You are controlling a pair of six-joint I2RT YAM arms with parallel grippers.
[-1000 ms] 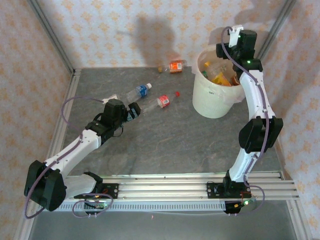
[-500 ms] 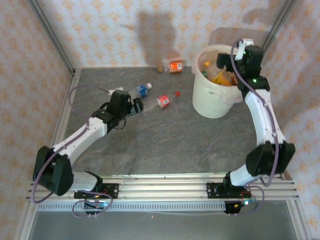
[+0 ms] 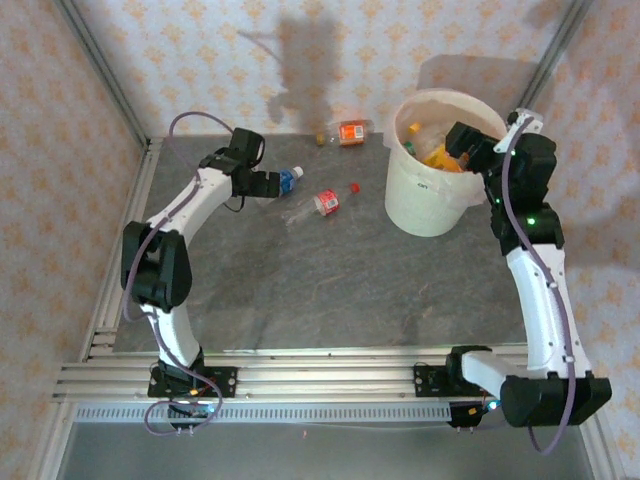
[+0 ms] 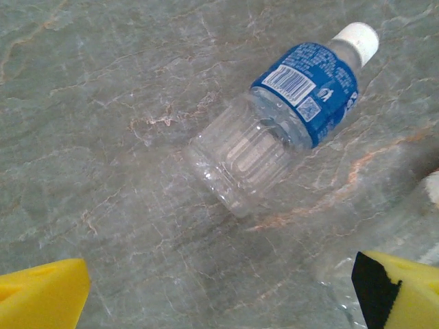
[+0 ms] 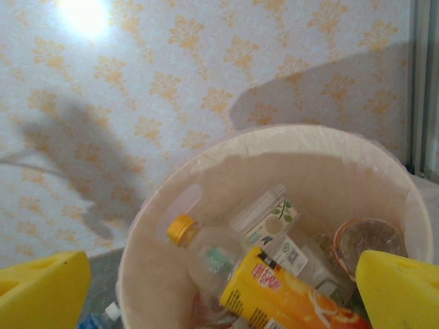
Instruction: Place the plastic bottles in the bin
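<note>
The blue-label bottle lies slanted to the fingers of my left gripper. I need to lower that gripper outward to the bottle next, turning its fingers to go around the clear base end (image 4: pixel 241 155).
A clear bottle with a blue label (image 4: pixel 288 130) and white cap lies on the stone table, just beyond my open left gripper (image 4: pixel 219 301), whose yellow fingertips (image 4: pixel 41 295) hold nothing. From above, that gripper (image 3: pixel 268 184) sits at the left end of the blue-label bottle (image 3: pixel 286 180). A red-label bottle (image 3: pixel 320 203) lies to its right, and an orange-label bottle (image 3: pixel 350 132) rests by the back wall. The cream bin (image 3: pixel 435 190) holds several bottles, among them an orange-label one (image 5: pixel 288 295) and a yellow-capped one (image 5: pixel 199 253). My right gripper (image 5: pixel 219 295) hangs open and empty over the bin's (image 5: pixel 274 147) right rim.
A red cap (image 3: pixel 354 187) sits on the red-label bottle. A small brownish bit (image 3: pixel 320 139) sits near the back wall. Patterned walls close in the table at the back and sides, and a metal rail (image 3: pixel 120 260) runs along the left edge.
My left arm has stretched back, its gripper now on the left end of the blue-label bottle. My right arm has drawn back to the bin's right rim.
</note>
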